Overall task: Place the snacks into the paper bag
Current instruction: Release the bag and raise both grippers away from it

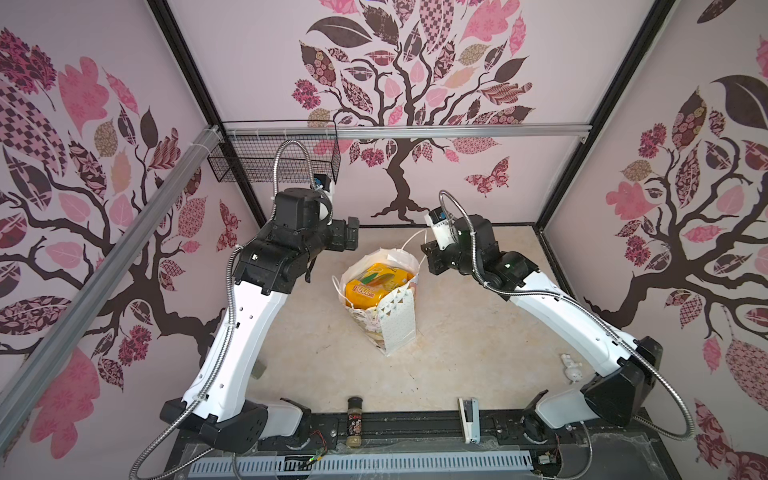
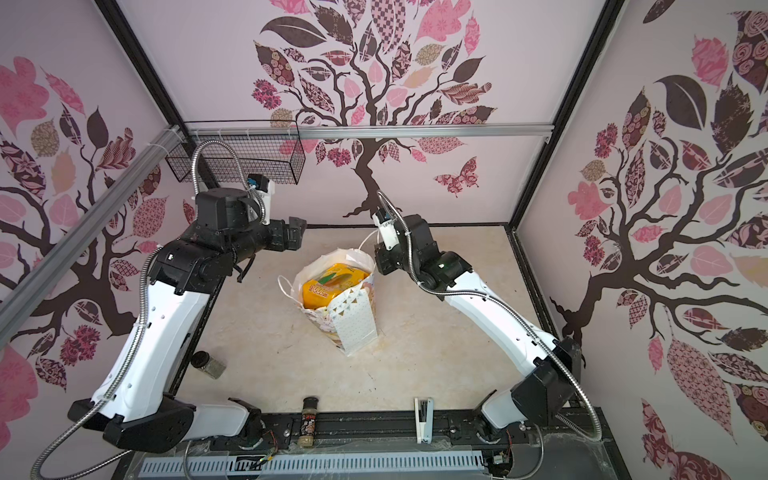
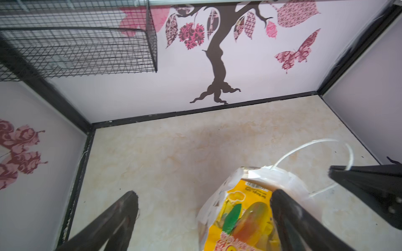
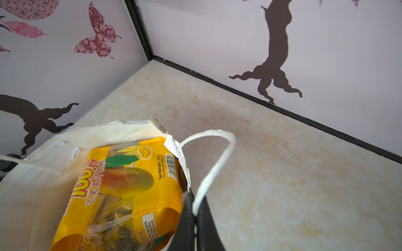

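The bag stands crooked. My right gripper should next pull the bag's cord handle away from my left gripper, over the open tabletop [image 4: 255, 192] beside the bag, to let it go.
The white paper bag [image 1: 397, 328] [image 2: 353, 328] stands upright mid-table in both top views. A yellow mango snack packet [image 1: 376, 284] [image 4: 121, 184] lies on top inside it, filling the mouth. Other snacks are hidden below it. My left gripper [image 1: 353, 233] [image 3: 204, 192] hangs open above the bag's far-left rim, with nothing between its fingers [image 3: 121, 217]. The packet [image 3: 239, 219] lies below them. My right gripper [image 1: 427, 250] [image 4: 193, 209] is shut on the bag's white cord handle [image 4: 219, 160] at the far-right rim.
A dark-capped spice jar [image 1: 354, 419] and a white stapler [image 1: 469, 419] lie at the front edge. A small white figure [image 1: 571, 368] sits by the right arm's base. Another jar [image 2: 210, 365] lies by the left arm. A black wire basket [image 1: 274, 153] hangs on the back wall.
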